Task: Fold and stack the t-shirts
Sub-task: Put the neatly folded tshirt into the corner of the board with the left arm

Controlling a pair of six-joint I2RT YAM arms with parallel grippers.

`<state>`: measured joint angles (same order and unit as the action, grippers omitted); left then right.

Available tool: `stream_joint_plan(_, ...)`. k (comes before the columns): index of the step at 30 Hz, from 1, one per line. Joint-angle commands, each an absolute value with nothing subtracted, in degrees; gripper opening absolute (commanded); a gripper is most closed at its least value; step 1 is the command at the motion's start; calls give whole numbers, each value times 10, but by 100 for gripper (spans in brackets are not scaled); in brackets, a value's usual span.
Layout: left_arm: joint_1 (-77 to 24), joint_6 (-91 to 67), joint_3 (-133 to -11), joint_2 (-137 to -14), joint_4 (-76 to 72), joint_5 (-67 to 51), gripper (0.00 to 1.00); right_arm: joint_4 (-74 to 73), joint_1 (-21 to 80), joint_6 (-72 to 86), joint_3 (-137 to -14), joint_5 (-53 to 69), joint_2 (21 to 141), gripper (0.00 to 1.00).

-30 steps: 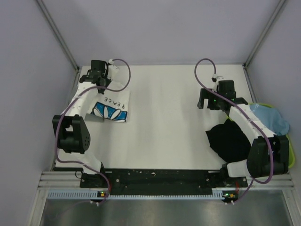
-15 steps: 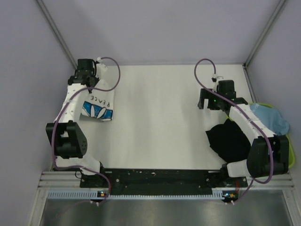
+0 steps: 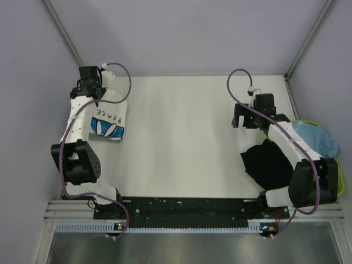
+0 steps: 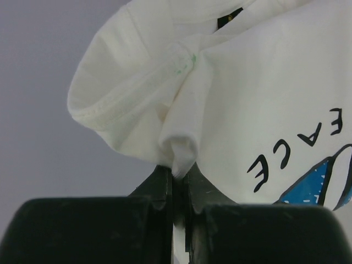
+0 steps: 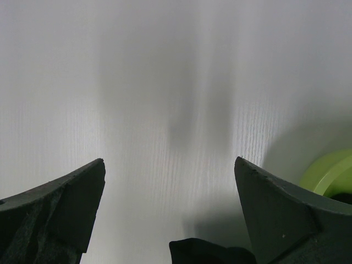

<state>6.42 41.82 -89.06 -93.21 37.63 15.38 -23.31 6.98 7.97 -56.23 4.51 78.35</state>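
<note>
I will next lower my left gripper a little along the grey wall and open it above the tabletop to let go of the pinched white t-shirt, because the shirt already hangs over the left side of the table.
My left gripper is shut on a pinch of the white t-shirt with blue flower print and dark lettering, at the table's far left corner. In the left wrist view the cloth bunches out of the closed gripper. My right gripper is open and empty over bare table at the right; its fingers stand wide apart. A black t-shirt lies crumpled under the right arm. A light blue t-shirt lies on the lime-green tray.
The lime-green tray sits at the table's right edge; its rim shows in the right wrist view. Grey walls close in the table at the left, back and right. The white table runs between the arms.
My left gripper has moved left and toward the far left corner, dragging the white printed t-shirt with it. The right arm has not moved.
</note>
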Motion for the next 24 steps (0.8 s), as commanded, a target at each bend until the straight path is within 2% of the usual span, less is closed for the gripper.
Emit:
stream_joint_plan(1, 95, 425, -925, -977, 305, 168, 0, -227, 66, 70, -565, 41, 767, 99)
stream_joint_plan(9, 105, 454, -949, -1052, 235, 216, 0, -229, 66, 68, -567, 40, 766, 99)
stream_joint_plan(10, 106, 459, -951, -1062, 224, 231, 5, -227, 66, 67, -567, 41, 766, 99)
stream_joint_plan(11, 107, 466, -949, -1077, 198, 261, 18, -228, 66, 67, -567, 41, 765, 99)
stream_joint_plan(12, 109, 474, -951, -1092, 170, 309, 38, -229, 66, 67, -567, 41, 765, 99)
stream_joint_plan(13, 112, 485, -957, -1111, 145, 345, 51, -229, 65, 67, -566, 42, 765, 99)
stream_joint_plan(14, 114, 493, -962, -1121, 131, 374, 59, -230, 66, 67, -566, 43, 765, 99)
stream_joint_plan(19, 115, 518, -931, -1098, 78, 407, 61, -231, 66, 65, -568, 40, 763, 99)
stream_joint_plan(24, 90, 462, -895, -1036, 181, 311, 61, -230, 66, 66, -570, 44, 763, 99)
